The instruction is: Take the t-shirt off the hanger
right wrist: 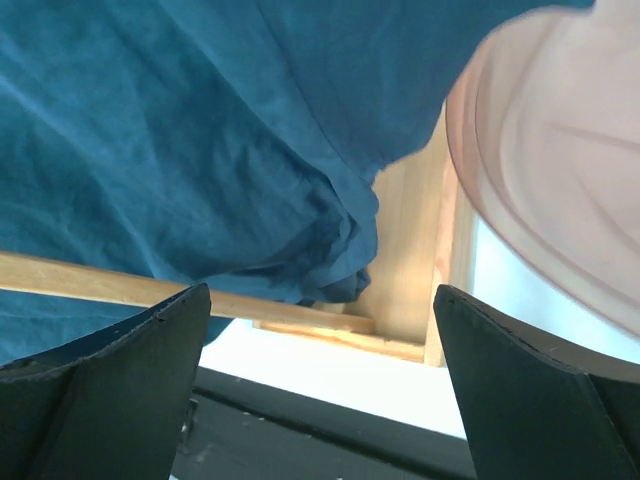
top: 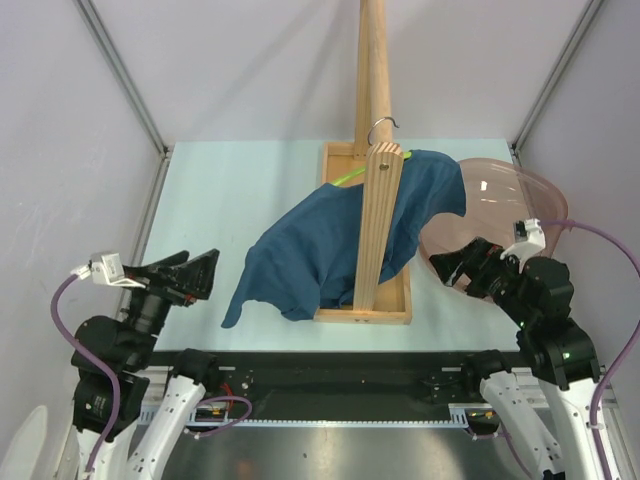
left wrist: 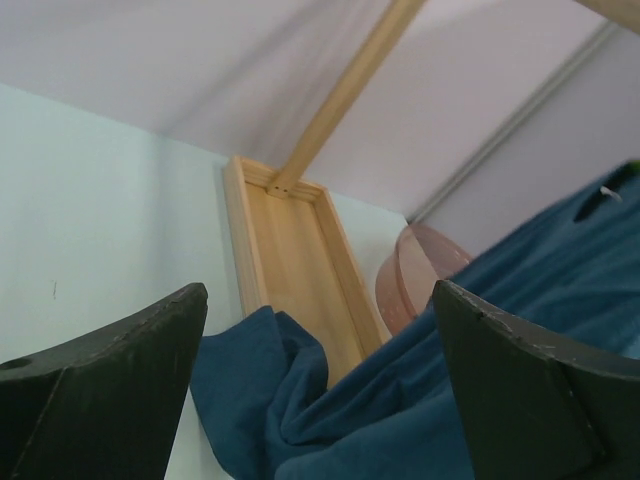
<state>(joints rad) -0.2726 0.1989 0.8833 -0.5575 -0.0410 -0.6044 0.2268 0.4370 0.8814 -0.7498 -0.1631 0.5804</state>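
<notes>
The hanger holds the shirt's shoulder (top: 326, 196) above my left gripper and to its right in the top view, so I need to raise my left gripper outward onto it next.
The dark teal-blue t-shirt (top: 300, 245) hangs on the lime-green hanger (top: 349, 175), whose silver hook (top: 381, 128) sits on the wooden stand. The shirt's lower part spills over the stand's tray onto the table. It also shows in the left wrist view (left wrist: 430, 380) and the right wrist view (right wrist: 170, 150). My left gripper (top: 200, 275) is open and empty, left of the shirt's hem. My right gripper (top: 462, 262) is open and empty, right of the shirt, beside the bowl.
A wooden pole stand (top: 376, 190) rises from a wooden tray base (top: 395, 300) at mid table. A translucent pink bowl (top: 520, 205) stands at the right, close to my right gripper. Grey walls enclose the light table (top: 230, 190).
</notes>
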